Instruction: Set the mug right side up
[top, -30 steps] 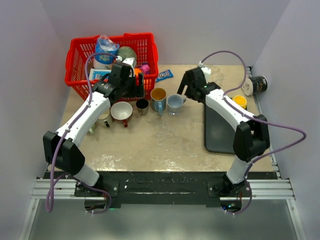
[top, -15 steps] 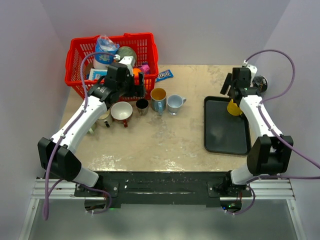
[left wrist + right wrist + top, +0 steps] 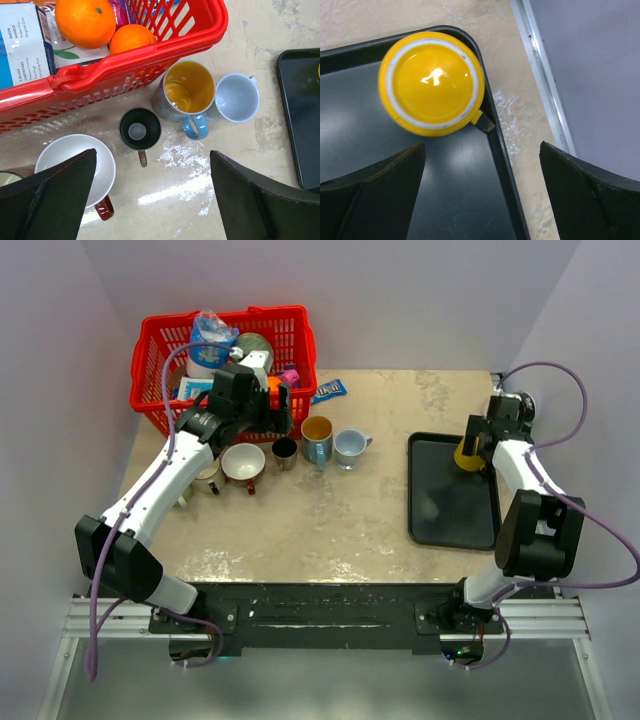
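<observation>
I will lower and turn my right gripper next and close its open fingers on the yellow mug's handle (image 3: 483, 122), because that handle sticks out at a slant toward the tray's rim.
A yellow mug (image 3: 467, 455) stands upside down in the far right corner of the black tray (image 3: 450, 510). In the right wrist view its flat base with a white ring (image 3: 431, 82) faces up, and its handle (image 3: 483, 120) points at the tray's rim. My right gripper (image 3: 487, 435) hovers over it, open and empty (image 3: 482, 145), with the mug just beyond the fingertips. My left gripper (image 3: 262, 410) is open and empty (image 3: 153, 152) above the mugs beside the red basket.
A red basket (image 3: 160, 370) with oranges and packets stands at the back left. In front of it stand a yellow-lined blue mug (image 3: 189, 90), a pale blue mug (image 3: 236, 97), a small dark mug (image 3: 140, 129) and a white-and-red mug (image 3: 75, 160), all upright. A can (image 3: 515, 410) lies beyond the tray.
My right arm swung from the middle mugs to the far right corner of the tray, over the yellow mug. The left arm has barely moved.
</observation>
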You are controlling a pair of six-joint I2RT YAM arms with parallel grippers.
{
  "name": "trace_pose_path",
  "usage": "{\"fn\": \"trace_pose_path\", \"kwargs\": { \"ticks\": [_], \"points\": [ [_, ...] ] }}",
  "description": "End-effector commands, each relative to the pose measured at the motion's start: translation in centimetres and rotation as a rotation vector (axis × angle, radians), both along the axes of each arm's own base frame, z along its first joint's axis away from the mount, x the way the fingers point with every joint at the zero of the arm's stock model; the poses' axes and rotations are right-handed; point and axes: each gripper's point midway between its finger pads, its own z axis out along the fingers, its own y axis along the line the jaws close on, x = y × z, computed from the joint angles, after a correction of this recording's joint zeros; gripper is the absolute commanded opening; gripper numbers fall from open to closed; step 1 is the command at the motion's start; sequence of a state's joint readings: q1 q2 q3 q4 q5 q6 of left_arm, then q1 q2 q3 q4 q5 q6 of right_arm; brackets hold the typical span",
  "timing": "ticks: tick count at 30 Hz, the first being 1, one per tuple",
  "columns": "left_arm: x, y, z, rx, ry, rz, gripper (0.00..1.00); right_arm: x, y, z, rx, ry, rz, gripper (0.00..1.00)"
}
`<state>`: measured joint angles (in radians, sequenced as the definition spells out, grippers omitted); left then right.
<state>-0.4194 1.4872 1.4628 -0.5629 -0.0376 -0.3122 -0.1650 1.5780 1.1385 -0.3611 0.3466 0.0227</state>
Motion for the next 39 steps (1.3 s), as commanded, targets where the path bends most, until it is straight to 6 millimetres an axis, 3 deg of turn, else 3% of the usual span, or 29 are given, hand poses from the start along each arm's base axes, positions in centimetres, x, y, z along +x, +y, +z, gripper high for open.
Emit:
{"fn": "trace_pose_path", "kwargs": {
  "ticks": [1, 4, 8, 13, 24, 32, 39],
  "points": [
    [0.9, 0.0, 3.4, -0.019, -0.101, -0.010, 0.99, 1.8, -2.3, 0.8, -0.055, -0.036, 0.056, 0.97],
    [1.0, -0.2, 3.2, -0.026, -0.093, -0.018, 0.99, 2.7, -2.3, -0.6, -0.016, -0.009, 0.139, 0.94],
    [0.8, -0.3, 3.1, -0.027, -0.089, -0.028, 0.99, 3.6, -0.3, -2.6, 0.080, 0.023, 0.292, 0.93],
    [0.5, 0.0, 3.1, -0.020, -0.089, -0.021, 0.99, 3.7, 0.9, -4.1, 0.139, 0.043, 0.361, 0.88],
    [0.4, -0.2, 2.5, -0.033, -0.075, -0.025, 0.99, 3.9, 1.6, -2.0, 0.134, -0.026, 0.402, 0.81],
    [0.2, -0.1, 2.3, -0.026, -0.073, -0.028, 0.99, 3.5, 2.3, -3.0, 0.158, -0.005, 0.433, 0.74],
    [0.3, -0.2, 1.8, -0.020, -0.066, -0.030, 0.99, 3.5, 1.4, -4.0, 0.147, 0.029, 0.373, 0.56]
  ]
}}
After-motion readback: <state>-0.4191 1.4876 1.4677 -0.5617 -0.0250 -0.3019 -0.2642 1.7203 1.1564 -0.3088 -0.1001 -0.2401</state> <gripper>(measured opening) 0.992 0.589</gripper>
